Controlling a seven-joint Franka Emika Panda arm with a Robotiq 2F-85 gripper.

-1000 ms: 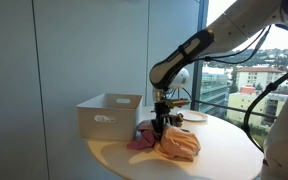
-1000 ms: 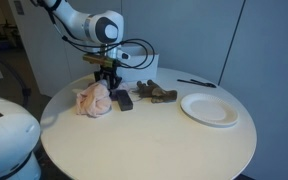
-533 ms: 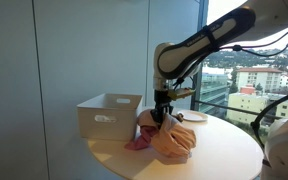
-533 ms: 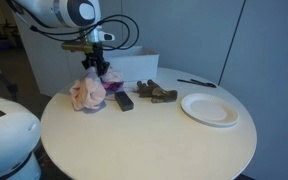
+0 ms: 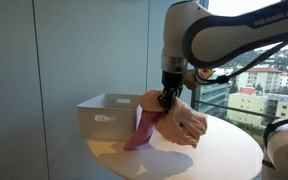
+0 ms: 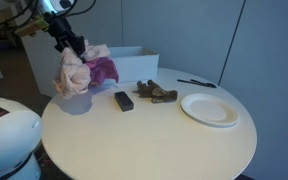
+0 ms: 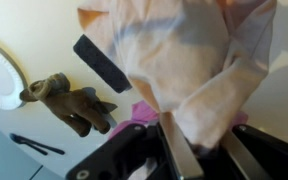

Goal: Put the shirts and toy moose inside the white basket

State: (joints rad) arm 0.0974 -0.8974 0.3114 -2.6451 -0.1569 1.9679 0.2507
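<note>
The gripper lifts the shirts, which hang below the white basket's rim, outward over its open top (image 5: 112,101) next, then lowers them and opens.
My gripper (image 5: 167,97) is shut on a bundle of shirts, a peach one (image 5: 184,125) and a pink one (image 5: 144,130), and holds them in the air above the round table. The bundle (image 6: 81,70) hangs over the table's edge, beside the white basket (image 6: 134,64). In the wrist view the peach shirt (image 7: 184,60) fills the frame between my fingers (image 7: 199,150). The brown toy moose (image 6: 157,94) lies on the table near the basket; it also shows in the wrist view (image 7: 72,103).
A black remote-like block (image 6: 123,100) lies next to the moose. A white plate (image 6: 209,108) sits further along the table, with black cutlery (image 6: 196,83) behind it. The white basket (image 5: 106,115) stands by the wall.
The gripper has risen from the table with the shirts, lifting them so that only the end of the pink one still touches the surface, and carrying them sideways away from the moose.
</note>
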